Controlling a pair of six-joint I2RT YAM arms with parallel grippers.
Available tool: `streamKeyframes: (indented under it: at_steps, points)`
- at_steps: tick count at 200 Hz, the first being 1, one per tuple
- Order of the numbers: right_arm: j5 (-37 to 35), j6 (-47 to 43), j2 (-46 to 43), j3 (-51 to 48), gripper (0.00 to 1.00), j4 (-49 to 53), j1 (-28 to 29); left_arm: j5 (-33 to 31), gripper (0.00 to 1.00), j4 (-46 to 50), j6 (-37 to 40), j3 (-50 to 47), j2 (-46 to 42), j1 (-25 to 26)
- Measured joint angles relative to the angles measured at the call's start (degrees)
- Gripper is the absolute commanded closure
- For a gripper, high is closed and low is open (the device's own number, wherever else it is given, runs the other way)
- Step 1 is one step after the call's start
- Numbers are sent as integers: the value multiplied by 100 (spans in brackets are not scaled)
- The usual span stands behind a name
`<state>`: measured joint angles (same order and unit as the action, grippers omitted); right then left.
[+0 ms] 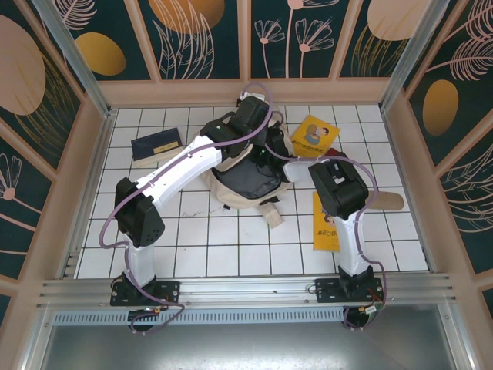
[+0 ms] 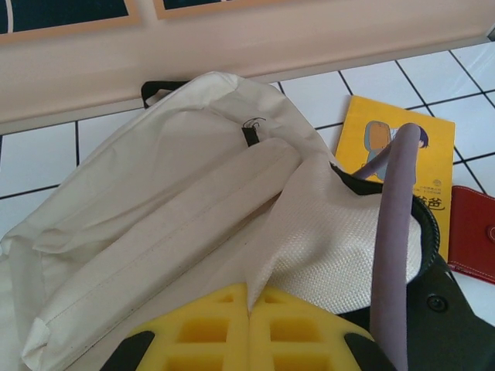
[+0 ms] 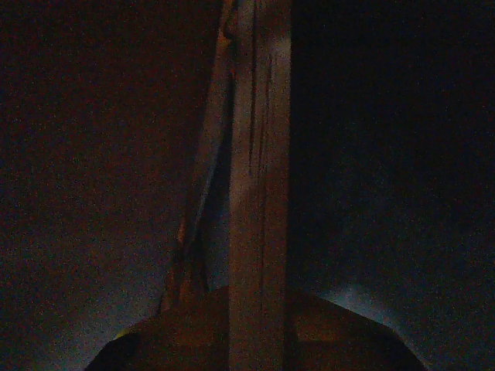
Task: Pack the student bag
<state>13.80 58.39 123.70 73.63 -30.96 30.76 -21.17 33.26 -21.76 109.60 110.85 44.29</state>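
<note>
My left gripper brings the raised fold back and down over the bag's gaping dark opening point(image 1: 248, 182), which is below and back from it, and lets go next.
The student bag point(image 1: 231, 193), a cream fabric backpack, lies in the middle of the tiled table with its dark opening facing up. In the left wrist view the bag point(image 2: 170, 193) lies below the back wall, its black top loop toward that wall. My left gripper point(image 2: 249, 290) is shut, its yellow fingers pinching a fold of the bag's cream fabric. The right arm point(image 1: 339, 189) reaches left into the bag's opening. Its wrist view is dark, and my right gripper point(image 3: 259, 297) is shut on a thin flat thing that stands upright between the jaws.
A yellow book point(image 1: 314, 135) lies behind the bag on the right, and a red wallet point(image 2: 473, 239) lies beside it. An orange booklet point(image 1: 325, 223) lies by the right arm. A dark blue case point(image 1: 156, 146) sits at the back left. Wooden walls enclose the table.
</note>
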Motion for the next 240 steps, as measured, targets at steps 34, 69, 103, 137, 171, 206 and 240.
streamKeyframes:
  at_steps: [34,69,103,137,171,206,240]
  points:
    - [608,-291,26,103,100,-9,-13,-52,100,0,0,-2,0,-17]
    - [1051,-476,35,101,92,131,-52,-57,100,0,0,-22,0,-17]
    - [927,-542,66,96,59,363,-177,-37,100,7,0,-33,0,-15]
    - [514,-708,-79,79,53,785,-232,-35,100,20,0,-33,0,-15]
    - [251,-640,-793,-332,49,1047,-227,-39,100,20,-61,-33,0,-15]
    - [358,-282,-1731,-1209,48,1043,-216,-42,100,20,-105,-33,0,-17]
    - [514,-142,-2647,-2133,48,1202,-184,-55,100,11,-138,-42,0,-48]
